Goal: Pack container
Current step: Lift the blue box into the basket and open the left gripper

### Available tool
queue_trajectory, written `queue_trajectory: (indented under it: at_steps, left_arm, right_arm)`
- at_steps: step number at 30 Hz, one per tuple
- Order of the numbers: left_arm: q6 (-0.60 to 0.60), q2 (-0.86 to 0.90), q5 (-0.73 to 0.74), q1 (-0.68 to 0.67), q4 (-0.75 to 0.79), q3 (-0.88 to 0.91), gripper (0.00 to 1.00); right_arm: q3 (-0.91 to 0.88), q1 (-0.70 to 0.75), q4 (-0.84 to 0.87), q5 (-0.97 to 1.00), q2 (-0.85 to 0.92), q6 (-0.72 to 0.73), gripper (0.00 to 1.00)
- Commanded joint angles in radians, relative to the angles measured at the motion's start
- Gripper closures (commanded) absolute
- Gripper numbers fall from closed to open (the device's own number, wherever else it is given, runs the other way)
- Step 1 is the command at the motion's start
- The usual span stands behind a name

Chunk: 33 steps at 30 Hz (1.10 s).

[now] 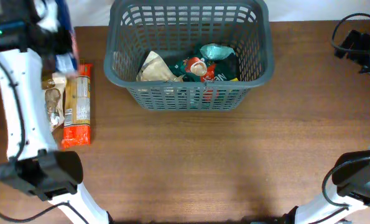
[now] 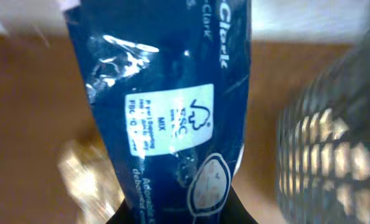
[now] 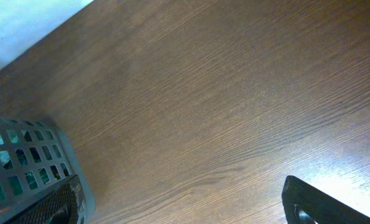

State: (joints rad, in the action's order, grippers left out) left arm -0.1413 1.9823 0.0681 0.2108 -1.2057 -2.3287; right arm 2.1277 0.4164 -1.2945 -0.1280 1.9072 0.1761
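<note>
The robot's left gripper needs to go up and across the basket's rim, which stands between the dark blue packet (image 1: pixel 66 28) and the packets inside, then go down to release the packet on top of them.
The dark grey lattice basket (image 1: pixel 191 96) stands at the back centre and holds several snack packets: a tan one (image 1: pixel 153 67), a red one (image 1: pixel 194 65) and a green one (image 1: pixel 219 53). My left gripper (image 2: pixel 181 214) is shut on a dark blue packet (image 2: pixel 166 81) with a white label and holds it above the table, left of the basket (image 2: pixel 334 143). In the overhead view the blue packet (image 1: pixel 66 28) hangs at the far left. My right gripper (image 3: pixel 181 211) is open and empty over bare table, right of the basket's corner (image 3: pixel 23 155).
More snack packets lie on the table at the left: a long orange-and-tan packet (image 1: pixel 78 106) and brownish packets (image 1: pixel 53 102) beside it. The right arm's wrist and cable (image 1: pixel 359 43) sit at the back right. The table's back edge runs behind the basket.
</note>
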Motion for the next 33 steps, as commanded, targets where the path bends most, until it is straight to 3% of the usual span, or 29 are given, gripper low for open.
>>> queue_trajectory:
  at_steps: [1, 4, 8, 16, 23, 33]
  left_arm:
    - [-0.207, -0.019, 0.006, -0.037, 0.010, -0.167, 0.98]
    - [-0.450, -0.019, 0.152, -0.117, 0.015, -0.274, 0.98]
    - [-0.643, -0.019, 0.332, -0.250, 0.015, -0.310, 0.98]
    - [-0.952, 0.026, 0.388, -0.458, -0.072, -0.233, 0.98]
    - [-1.040, 0.119, 0.380, -0.494, -0.090, -0.117, 0.98]
    - [-1.042, 0.261, 0.214, -0.491, -0.113, -0.093, 0.98]
  right_arm:
    - [-0.003, 0.003, 0.000, 0.006, 0.000, 0.001, 0.01]
    - [-0.003, 0.003, 0.000, 0.005, 0.000, 0.001, 0.01]
    - [-0.003, 0.003, 0.000, 0.006, 0.000, 0.001, 0.01]
    - [-0.003, 0.003, 0.000, 0.006, 0.000, 0.001, 0.01]
    - [-0.003, 0.003, 0.000, 0.005, 0.000, 0.001, 0.01]
    - [-0.003, 0.003, 0.000, 0.006, 0.000, 0.001, 0.01]
